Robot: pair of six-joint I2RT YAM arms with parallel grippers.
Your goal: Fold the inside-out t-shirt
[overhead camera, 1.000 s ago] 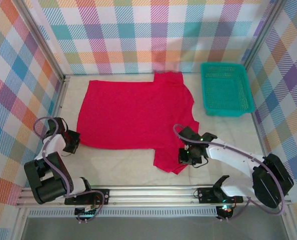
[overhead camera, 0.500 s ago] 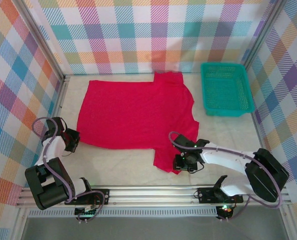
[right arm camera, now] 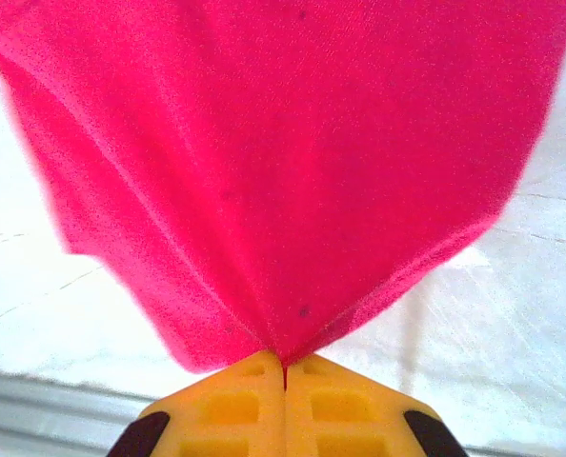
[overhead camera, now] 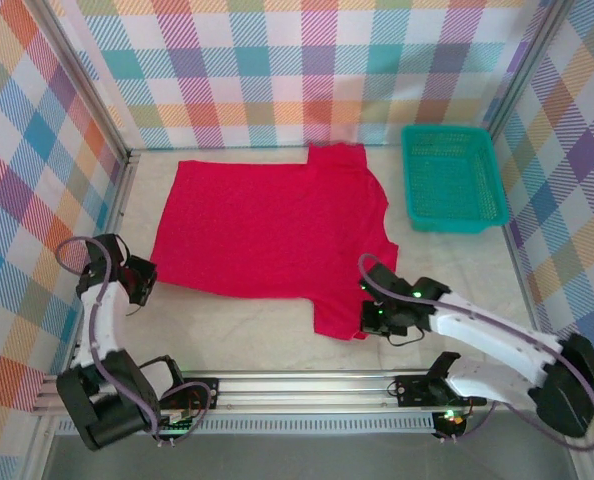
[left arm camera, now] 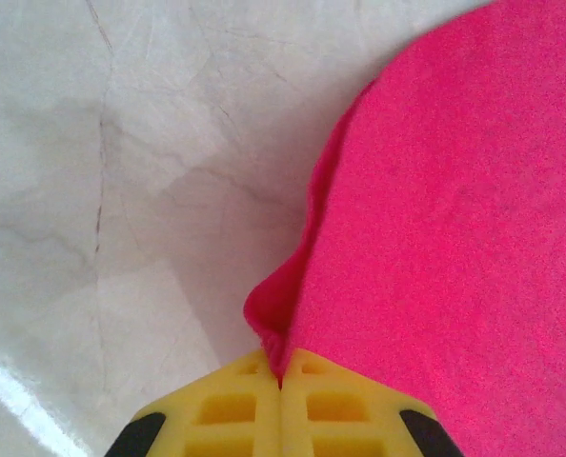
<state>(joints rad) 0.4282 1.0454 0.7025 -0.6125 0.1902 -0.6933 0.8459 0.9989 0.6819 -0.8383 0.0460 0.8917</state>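
Note:
My left gripper is pinching the corner while the shirt still lies spread flat. My left gripper should next carry the corner outward over the cloth and let it go on top of the hem edge's middle (overhead camera: 172,222).
The inside-out t-shirt (overhead camera: 267,225) is bright red and lies spread flat on the pale table, with one sleeve reaching toward the near edge. My left gripper (overhead camera: 145,281) is shut on the shirt's near-left corner; in the left wrist view the yellow fingers (left arm camera: 226,409) pinch a raised fold of red cloth (left arm camera: 435,209). My right gripper (overhead camera: 369,318) is shut on the edge of the near sleeve; in the right wrist view the red cloth (right arm camera: 283,143) fans out from between the shut yellow fingers (right arm camera: 340,405).
A teal plastic basket (overhead camera: 451,177) stands at the back right, just beyond the shirt's right side. Checked walls close in the table on three sides. A metal rail (overhead camera: 307,385) runs along the near edge by the arm bases.
My right gripper has shut on the near sleeve's edge and shifted slightly right. The left arm has drawn a little to the left with the shirt corner still pinched.

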